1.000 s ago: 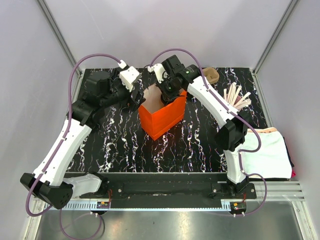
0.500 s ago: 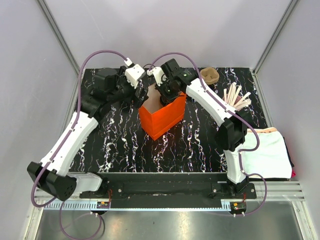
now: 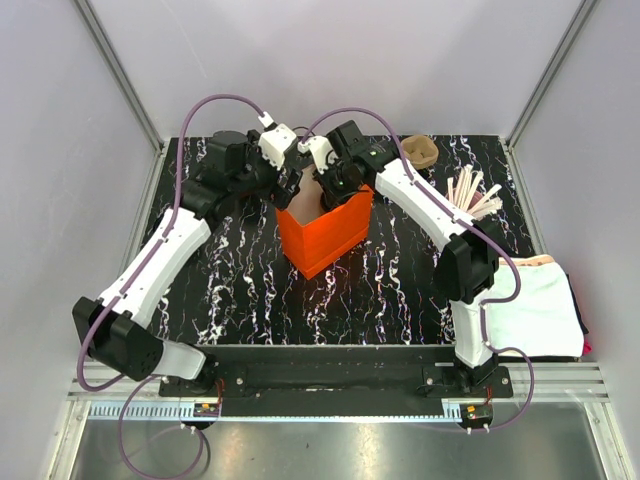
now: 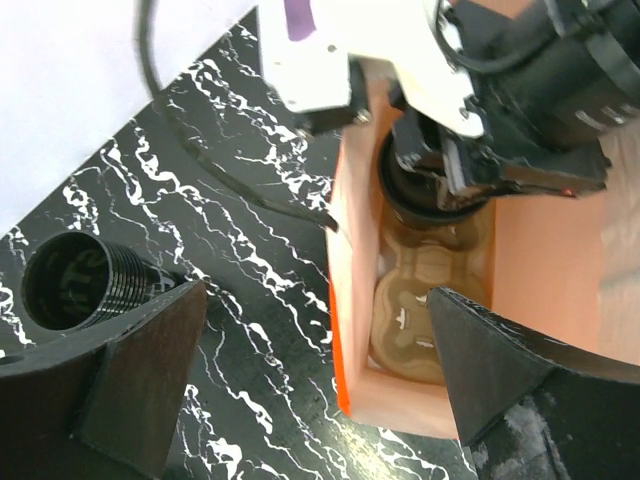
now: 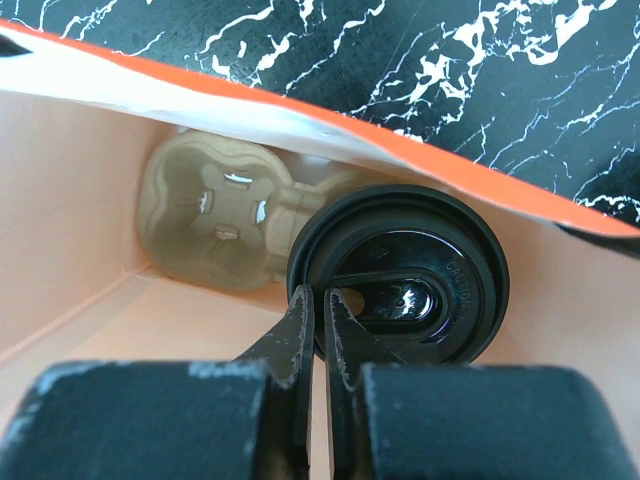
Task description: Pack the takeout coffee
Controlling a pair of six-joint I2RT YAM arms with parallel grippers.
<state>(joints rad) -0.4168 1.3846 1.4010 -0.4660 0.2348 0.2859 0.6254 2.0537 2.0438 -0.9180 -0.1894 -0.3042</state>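
The still-hanging cup goes deeper into the bag next, onto the pulp tray's half-covered end, since that end lies below. My right gripper then releases the lid's rim.
The takeout coffee, a black cup seen by its round lid, hangs inside the orange paper bag. My right gripper is shut on the lid's left rim, one finger inside it and one outside. A brown pulp tray lies on the bag's floor beside and below the cup. In the left wrist view the cup sits under the right gripper's body. My left gripper is open, its fingers straddling the bag's wall at the left corner, one outside and one over the opening.
A black ribbed cup stands on the marbled table left of the bag. A second pulp tray sits at the back right, with white sticks nearby. A white cloth covers the table's right edge.
My left arm has swung right and towards the back, bringing its open gripper up to the bag's rear left corner. The right gripper stays in the bag's mouth, shifted slightly.
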